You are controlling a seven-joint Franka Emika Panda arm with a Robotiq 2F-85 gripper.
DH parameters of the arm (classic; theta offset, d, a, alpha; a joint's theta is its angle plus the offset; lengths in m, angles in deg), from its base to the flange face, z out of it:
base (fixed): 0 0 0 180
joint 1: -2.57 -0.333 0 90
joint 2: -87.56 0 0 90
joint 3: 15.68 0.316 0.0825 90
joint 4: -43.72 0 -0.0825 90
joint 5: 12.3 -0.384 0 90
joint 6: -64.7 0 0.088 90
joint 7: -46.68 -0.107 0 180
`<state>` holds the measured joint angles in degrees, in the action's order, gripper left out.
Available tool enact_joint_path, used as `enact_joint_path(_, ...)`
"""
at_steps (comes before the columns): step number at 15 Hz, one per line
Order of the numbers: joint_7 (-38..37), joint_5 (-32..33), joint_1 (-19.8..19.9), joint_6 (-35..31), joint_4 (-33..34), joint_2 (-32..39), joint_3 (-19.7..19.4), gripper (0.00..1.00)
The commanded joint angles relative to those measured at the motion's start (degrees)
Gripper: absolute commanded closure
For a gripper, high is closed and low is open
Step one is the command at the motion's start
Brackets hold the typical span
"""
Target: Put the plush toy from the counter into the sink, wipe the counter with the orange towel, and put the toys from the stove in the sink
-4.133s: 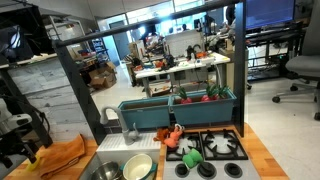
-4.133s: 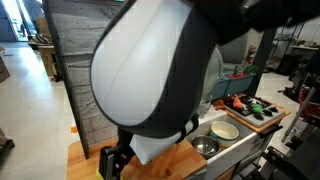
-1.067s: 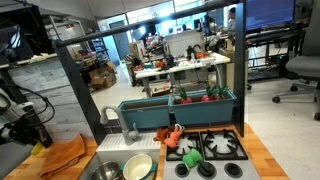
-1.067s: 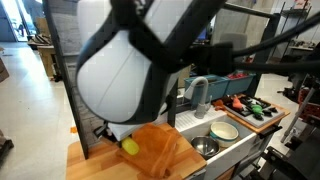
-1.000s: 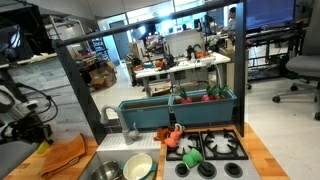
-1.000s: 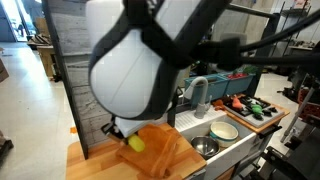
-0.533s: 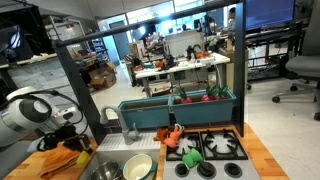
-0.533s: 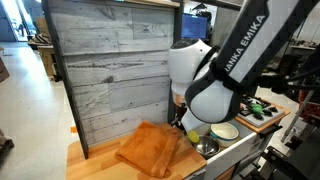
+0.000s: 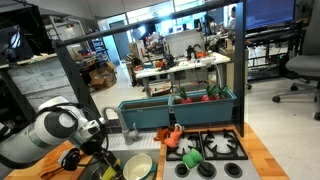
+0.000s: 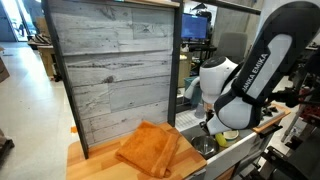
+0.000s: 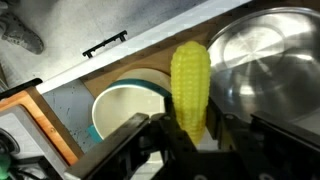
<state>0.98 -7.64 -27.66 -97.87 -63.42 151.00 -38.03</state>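
Observation:
My gripper will next move away from the white bowl until the yellow toy corn cob is over the metal bowl (image 10: 204, 146) (image 11: 268, 66), because the toy is still hanging above the gap between the bowls.
My gripper (image 11: 190, 124) is shut on the yellow toy corn cob, which sticks out lengthwise beyond the fingers. It hangs over the sink (image 11: 58, 108), above the gap between a white bowl (image 11: 122, 106) and a metal bowl (image 11: 265, 68). In both exterior views the arm reaches over the sink, with the corn cob (image 10: 222, 140) at its tip. The orange towel (image 10: 150, 148) lies folded on the wooden counter (image 10: 98, 162). On the black stove (image 9: 222, 148) sit the toys, one red-orange (image 9: 175, 134) and one green (image 9: 191, 157).
A grey faucet (image 9: 110, 116) stands behind the sink. A grey plank wall (image 10: 110, 70) backs the counter. A teal planter box (image 9: 178, 110) with small items runs behind the stove. The arm's bulky body (image 9: 45, 138) hangs over the sink.
The arm has swung from above the orange towel on the counter over to the sink, with the yellow toy corn cob still in its grip.

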Motion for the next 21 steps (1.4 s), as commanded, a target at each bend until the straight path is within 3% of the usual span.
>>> enact_joint_path(1, -3.7, -2.8, -1.2, -7.4, -1.8, 1.0, -1.0, 0.92)
enact_joint_path(7, -4.6, -9.5, -5.5, -17.6, -5.1, 1.0, -2.0, 0.92)
enact_joint_path(8, -3.6, -10.3, -5.9, -18.1, -5.5, 0.8, -1.6, 0.73)
enact_joint_path(9, -3.0, -10.9, -6.7, -18.4, -6.1, 0.5, -1.4, 0.42)
enact_joint_path(11, -0.2, -10.7, -7.6, -17.9, -8.0, -1.2, -0.3, 0.40)
enact_joint_path(12, -0.9, -11.8, -6.7, -16.5, -4.9, 1.2, -0.8, 0.32)
enact_joint_path(13, -0.7, -12.2, -7.0, -16.5, -4.9, 1.3, -0.6, 0.51)
enact_joint_path(14, -0.7, -12.5, -7.2, -16.5, -4.9, 1.4, -0.6, 0.42)
enact_joint_path(15, -0.6, -12.5, -7.1, -16.5, -4.8, 1.4, -0.7, 0.10)
enact_joint_path(17, -1.3, -12.6, -12.3, -15.2, -6.5, 1.2, -4.5, 0.06)
enact_joint_path(19, -0.2, -12.0, -15.5, -15.2, -9.7, -1.0, -7.3, 0.00)
enact_joint_path(21, 1.4, -11.5, -18.4, -14.2, -14.0, -4.4, -9.8, 0.00)
